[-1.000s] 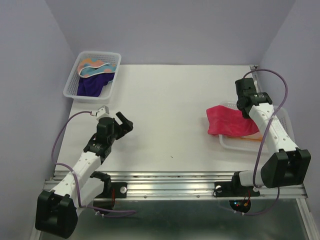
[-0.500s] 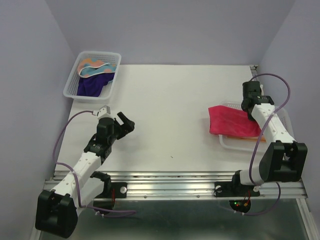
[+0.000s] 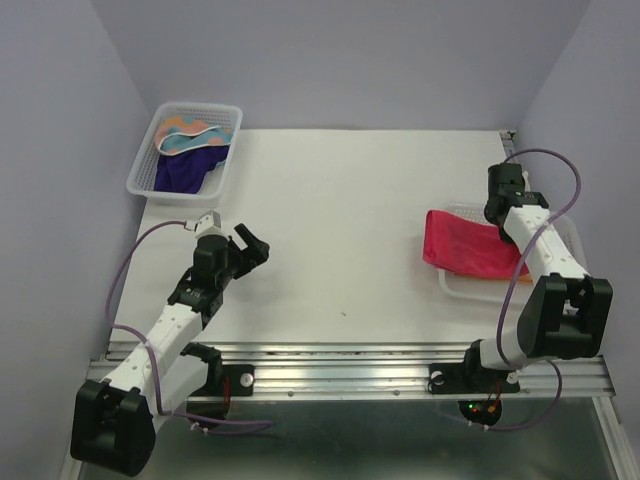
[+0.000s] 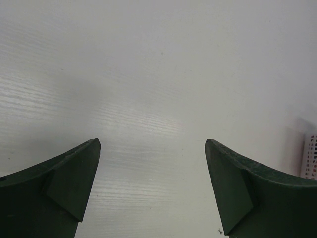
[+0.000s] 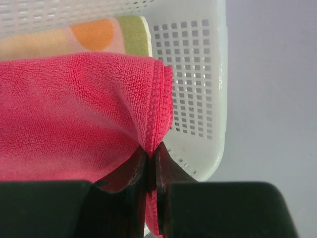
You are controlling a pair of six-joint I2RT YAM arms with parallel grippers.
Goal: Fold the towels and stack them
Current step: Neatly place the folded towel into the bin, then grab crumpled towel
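Note:
I should next move my right gripper toward the basket rim (image 3: 574, 241) (image 5: 219, 91) beside the wall, and then let go of the hem of the pink-red towel.
My right gripper (image 3: 500, 212) is shut on a hemmed corner of the folded pink-red towel (image 3: 465, 244) and holds it over the right white basket (image 3: 570, 238). In the right wrist view the towel (image 5: 69, 114) hangs from the pinch (image 5: 152, 154) above the orange dotted towel (image 5: 74, 37) lying in that basket (image 5: 200, 74). The dark purple towel (image 3: 188, 167) and the light blue towel with orange dots (image 3: 190, 132) lie in the far left basket (image 3: 140, 160). My left gripper (image 3: 252, 247) is open and empty over bare table (image 4: 158, 99).
The right basket's far rim stands close to the right wall (image 3: 590, 110). A metal rail (image 3: 350, 365) runs along the table's near edge by the arm bases. A purple cable (image 3: 560, 165) loops above the right arm.
My right gripper has drawn the pink-red towel to the right, further over the right basket, and the towel still reaches past the basket's left rim. The left arm has barely moved.

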